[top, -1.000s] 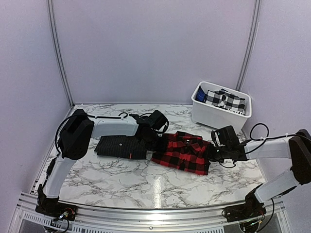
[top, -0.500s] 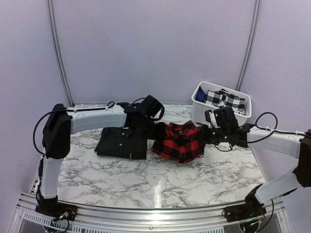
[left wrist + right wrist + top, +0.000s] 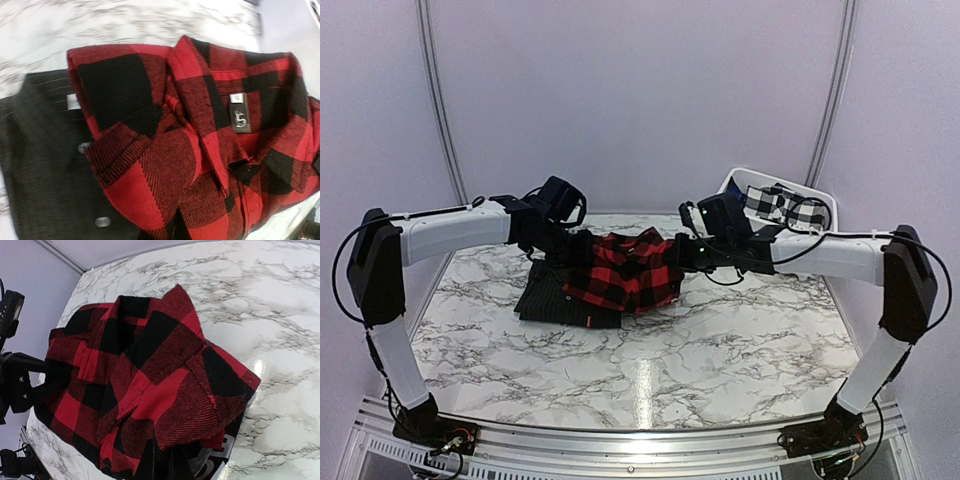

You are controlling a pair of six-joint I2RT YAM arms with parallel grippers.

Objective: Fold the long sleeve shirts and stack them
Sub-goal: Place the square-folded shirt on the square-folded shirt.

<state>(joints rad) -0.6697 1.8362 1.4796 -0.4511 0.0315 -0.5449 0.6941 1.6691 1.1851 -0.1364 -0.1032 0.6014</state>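
The flannel shirt goes with my left gripper to the left in the top view and down onto the black shirt's uncovered side edge (image 3: 526,287) (image 3: 8,172) next, to center it over the black shirt.
The folded red-and-black flannel shirt (image 3: 625,272) hangs in the air between my two grippers, above the right part of the black pinstriped shirt (image 3: 552,296). That shirt lies folded flat on the table, its small red tag at its front edge. My left gripper (image 3: 580,248) is shut on the flannel's left edge and my right gripper (image 3: 686,257) on its right edge. In the left wrist view the flannel (image 3: 200,135) covers the black shirt (image 3: 40,170) below. In the right wrist view the flannel (image 3: 145,380) drapes over my fingers (image 3: 165,465).
A white bin (image 3: 734,180) holding a black-and-white checked cloth (image 3: 772,202) stands at the back right, behind my right arm. The marble table (image 3: 650,370) is ringed by lilac walls. My left arm (image 3: 22,377) shows at the left of the right wrist view.
Both grippers have lifted the flannel shirt off the table and carried it left, from the table's right-middle to above the black shirt's right side.
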